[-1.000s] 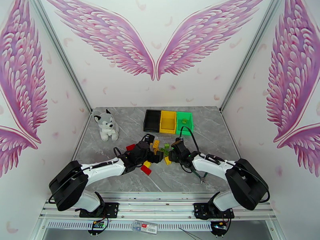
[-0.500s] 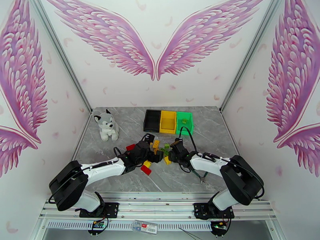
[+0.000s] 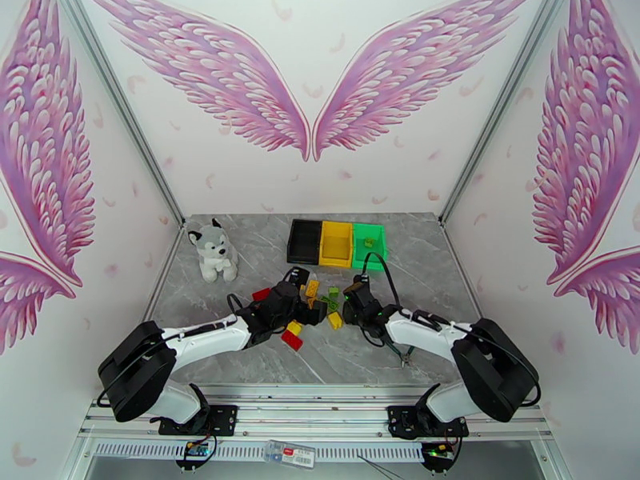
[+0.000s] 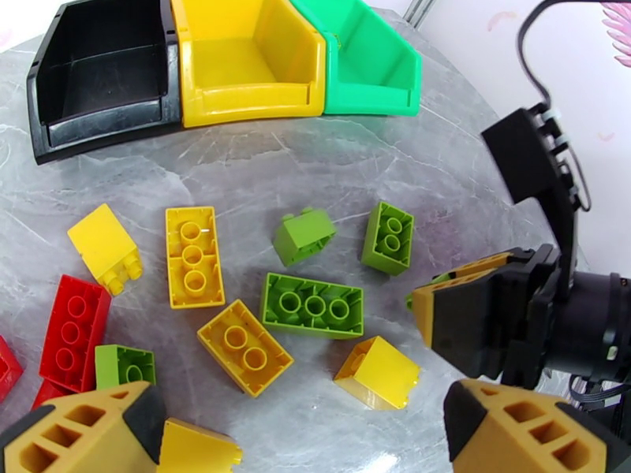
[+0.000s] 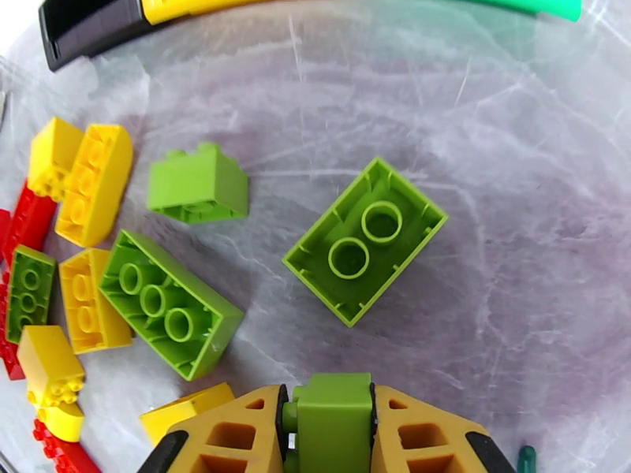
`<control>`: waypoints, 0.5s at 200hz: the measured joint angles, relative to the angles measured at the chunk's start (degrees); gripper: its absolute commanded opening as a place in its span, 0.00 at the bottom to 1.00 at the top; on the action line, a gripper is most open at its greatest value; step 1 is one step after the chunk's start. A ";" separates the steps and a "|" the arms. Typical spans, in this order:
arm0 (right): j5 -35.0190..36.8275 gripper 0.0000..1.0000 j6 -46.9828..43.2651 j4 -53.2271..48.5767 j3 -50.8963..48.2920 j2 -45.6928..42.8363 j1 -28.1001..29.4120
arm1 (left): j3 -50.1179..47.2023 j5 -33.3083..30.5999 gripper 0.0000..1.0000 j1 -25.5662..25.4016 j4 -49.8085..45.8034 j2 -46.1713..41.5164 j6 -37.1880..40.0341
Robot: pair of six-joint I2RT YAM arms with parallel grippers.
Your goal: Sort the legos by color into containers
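Observation:
I will next lift the small green lego up and outward with my right gripper, over the open green container that stands outward of the gripper, and let the lego go among its color.
Several red, yellow and green legos lie scattered on the grey marble table (image 3: pixel 264 354) between my two arms. In the right wrist view my right gripper (image 5: pixel 331 407) is shut on a small green lego (image 5: pixel 331 423), just above the table. Ahead of it lie an upturned green two-stud lego (image 5: pixel 364 240) and a green three-stud lego (image 5: pixel 168 303). My left gripper (image 4: pixel 308 415) hangs open over the pile, above a yellow lego (image 4: pixel 244 348) and the green three-stud lego (image 4: pixel 313 305). The black (image 3: pixel 305 242), yellow (image 3: pixel 336 244) and green (image 3: pixel 369 246) containers stand in a row behind the pile.
A plush husky (image 3: pixel 213 250) sits at the table's back left. A small green piece (image 3: pixel 369 242) lies in the green container. Metal frame posts (image 3: pixel 160 194) border the table on both sides. My right gripper (image 4: pixel 473 325) reaches in close beside the left one.
My right gripper's jaws have closed on the small green lego and the wrist shifted slightly. The left arm has stayed still with its jaws open.

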 measured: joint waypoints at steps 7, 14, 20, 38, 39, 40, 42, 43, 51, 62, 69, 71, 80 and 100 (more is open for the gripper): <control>0.31 0.22 -0.13 -0.70 0.17 -0.90 -0.24 | 0.00 -0.02 0.99 -0.04 -0.02 0.00 0.09; 0.61 0.22 -0.26 -1.38 0.57 -1.84 -0.55 | 0.00 -0.07 0.99 -0.11 -0.02 0.00 0.20; 0.74 0.22 -0.39 -1.99 1.18 -2.40 -0.98 | 0.00 -0.13 0.99 -0.22 -0.02 0.00 0.37; 1.38 0.21 -1.07 -3.30 4.52 -3.45 -3.54 | 0.20 -0.92 0.99 -0.90 -0.24 0.00 0.83; 1.36 0.21 -1.14 -3.37 4.72 -3.45 -3.69 | 0.22 -0.96 0.99 -0.94 -0.28 0.00 0.83; 1.42 0.21 -1.22 -3.41 5.18 -3.48 -4.02 | 0.24 -1.03 0.99 -0.98 -0.33 0.00 0.83; 1.53 0.21 -1.27 -3.43 5.60 -3.48 -4.28 | 0.31 -1.05 0.99 -1.07 -0.39 0.00 0.90; 1.55 0.21 -1.29 -3.48 5.84 -3.48 -4.48 | 0.35 -1.14 0.99 -1.16 -0.48 0.00 0.98; 1.73 0.21 -1.70 -3.74 8.09 -3.41 -6.14 | 0.61 -1.40 0.99 -1.60 -0.55 0.00 1.29; 2.05 0.21 -2.12 -4.02 11.74 -2.89 -8.59 | 1.09 -1.86 0.99 -2.25 -0.85 0.00 1.81; 2.21 0.21 -2.38 -4.04 14.19 -2.12 -10.08 | 1.40 -2.32 0.99 -2.69 -0.92 0.00 2.16; 2.19 0.21 -2.47 -4.11 15.13 -1.64 -10.64 | 1.49 -2.51 0.99 -2.84 -0.96 0.00 2.32; 2.34 0.21 -2.80 -4.28 19.04 0.35 -12.72 | 1.88 -2.91 0.99 -3.41 -1.27 0.00 2.82; 2.16 0.21 -3.41 -4.96 27.63 6.80 -16.41 | 2.49 -3.91 0.99 -4.37 -1.79 0.00 3.78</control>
